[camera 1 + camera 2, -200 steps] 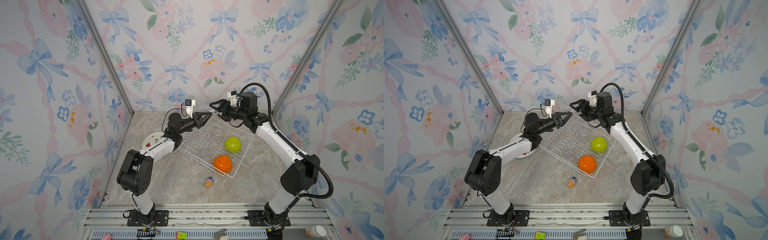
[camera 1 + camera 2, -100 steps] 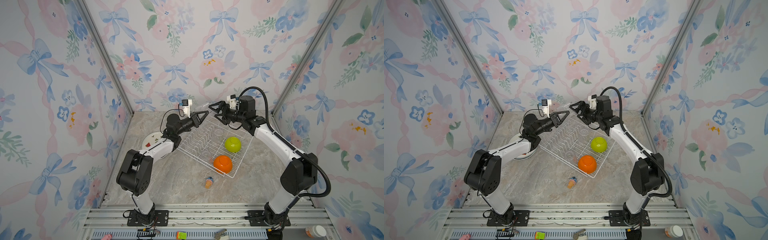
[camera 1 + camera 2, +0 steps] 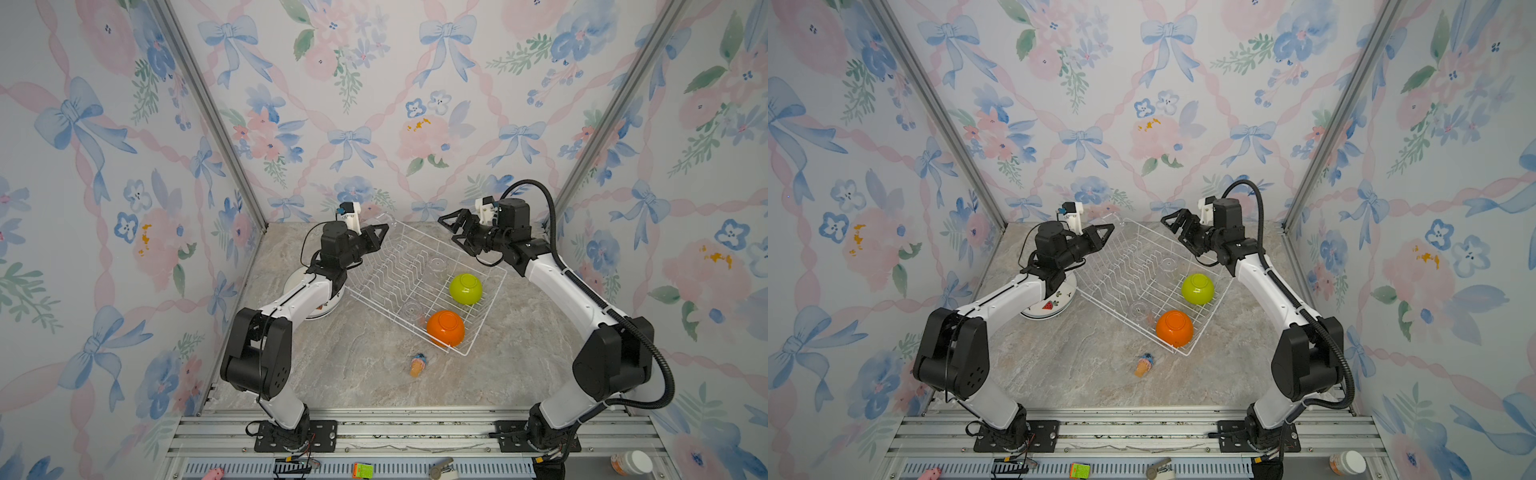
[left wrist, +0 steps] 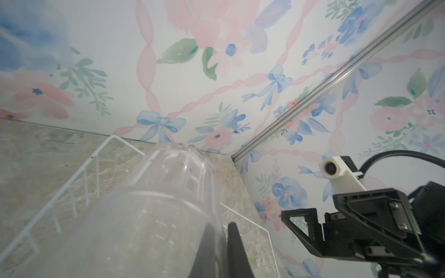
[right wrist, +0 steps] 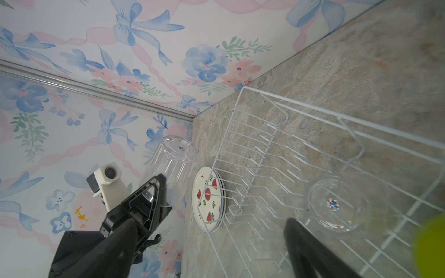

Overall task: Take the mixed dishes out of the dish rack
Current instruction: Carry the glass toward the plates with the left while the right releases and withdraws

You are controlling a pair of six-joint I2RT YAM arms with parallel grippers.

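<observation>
Next I need to swing my left gripper past the plates and down to release the glass on the bare tabletop, since that spot lies below the gripper, across the plates.
My left gripper (image 3: 384, 227) (image 4: 220, 227) is shut on the rim of a clear glass (image 4: 168, 192) (image 5: 173, 158), holding it above the far left corner of the white wire dish rack (image 3: 486, 312) (image 3: 1210, 314). My right gripper (image 3: 449, 230) (image 5: 212, 252) hangs open and empty over the rack's far right corner. Inside the rack lie a lime-green bowl (image 3: 465, 288), an orange bowl (image 3: 445, 328) and two clear glasses (image 3: 436, 264) (image 3: 411, 309). Watermelon-print plates (image 3: 1050, 307) (image 5: 207, 197) are stacked on the table left of the rack, partly under my left arm.
A small orange-and-blue toy (image 3: 417, 365) lies on the stone tabletop in front of the rack. Flowered walls close in the back and both sides. The metal rail at the front holds small odds and ends.
The left gripper has shut on the glass. The right gripper has opened, let go of it and drawn back to the right.
</observation>
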